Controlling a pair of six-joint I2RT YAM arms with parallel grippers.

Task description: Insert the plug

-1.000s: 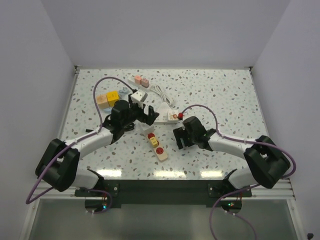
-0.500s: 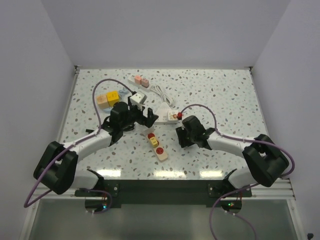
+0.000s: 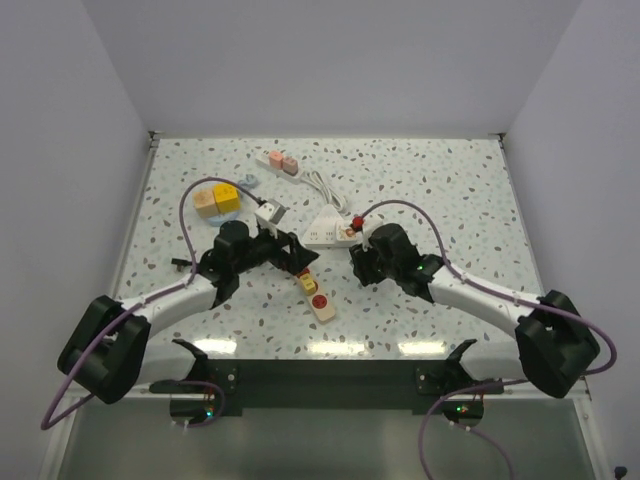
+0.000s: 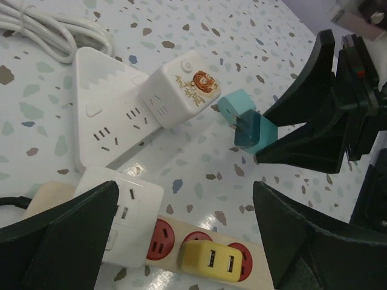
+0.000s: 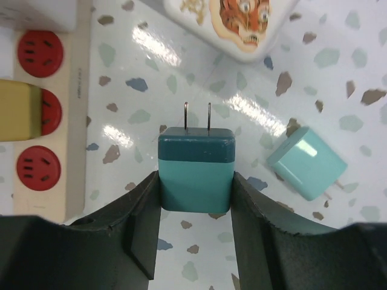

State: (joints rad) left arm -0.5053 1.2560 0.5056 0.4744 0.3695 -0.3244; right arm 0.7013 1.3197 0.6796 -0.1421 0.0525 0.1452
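Observation:
The plug's dark half (image 4: 247, 130) is to the right in the top view and free of the other gripper's fingers, so my left gripper needs to move to it next and close.
A two-tone teal plug (image 5: 196, 175) is clamped between the fingers of my right gripper (image 5: 196, 188), which is shut on it, its two prongs pointing away, a little above the table. In the left wrist view the same plug (image 4: 254, 133) hangs beside a white cube adapter (image 4: 181, 90) with a tiger face. A beige power strip (image 3: 315, 292) with red sockets (image 5: 39, 53) lies left of the plug; a yellow plug (image 4: 211, 263) and a white adapter (image 4: 130, 211) sit in it. My left gripper (image 4: 184, 241) is open over that strip.
A second, light teal plug (image 5: 307, 163) lies on the table right of the held one. A white triangular power strip (image 4: 100, 121) with coiled cable (image 4: 54, 36) sits behind. Yellow and peach cubes (image 3: 218, 198) and a pink-socket strip (image 3: 280, 162) lie at the far left.
My right gripper has shut on the teal plug and shifted slightly toward the far side. The left arm has drawn back and lowered over the beige strip, still open.

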